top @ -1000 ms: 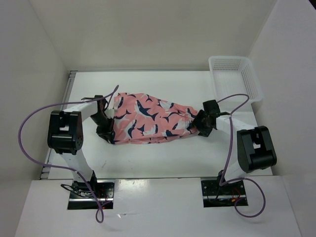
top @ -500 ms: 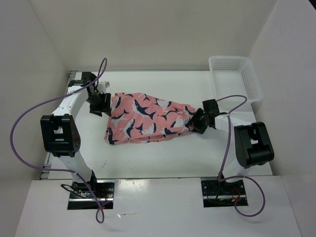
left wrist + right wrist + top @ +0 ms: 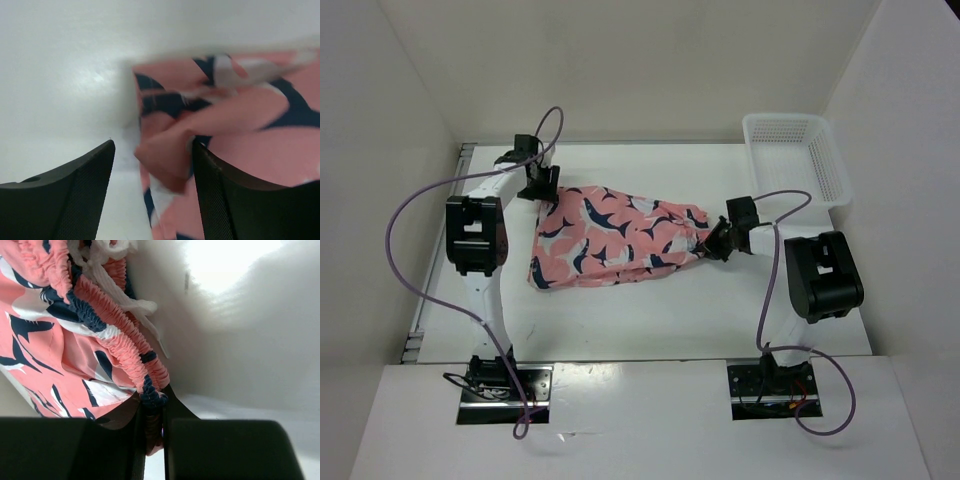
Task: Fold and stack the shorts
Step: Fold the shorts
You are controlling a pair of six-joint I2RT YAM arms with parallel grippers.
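Observation:
The shorts lie stretched long. My right gripper should move up and to the left in the top view and let go of the waistband over the shorts' leg end [image 3: 554, 238].
The salmon-pink shorts [image 3: 615, 238] with navy-and-white shark prints lie bunched across the middle of the table. My left gripper [image 3: 542, 190] is at their far-left corner. In the left wrist view its jaws [image 3: 152, 192] stand open, and a loose corner of the shorts [image 3: 167, 157] lies between them, close to the right finger [image 3: 225, 200]. My right gripper [image 3: 710, 243] is at the right end of the shorts. The right wrist view shows it [image 3: 152, 425] shut on the gathered elastic waistband [image 3: 150, 395], with the white drawstring [image 3: 127, 302] loose above it.
A white mesh basket [image 3: 825, 160] stands at the back right corner, beyond the right arm. White walls enclose the table on three sides. Purple cables loop from both arms above the table's left and right sides.
My left gripper let go of the near-left part of the shorts, opened, and moved to the far-left corner. My right gripper closed on the waistband.

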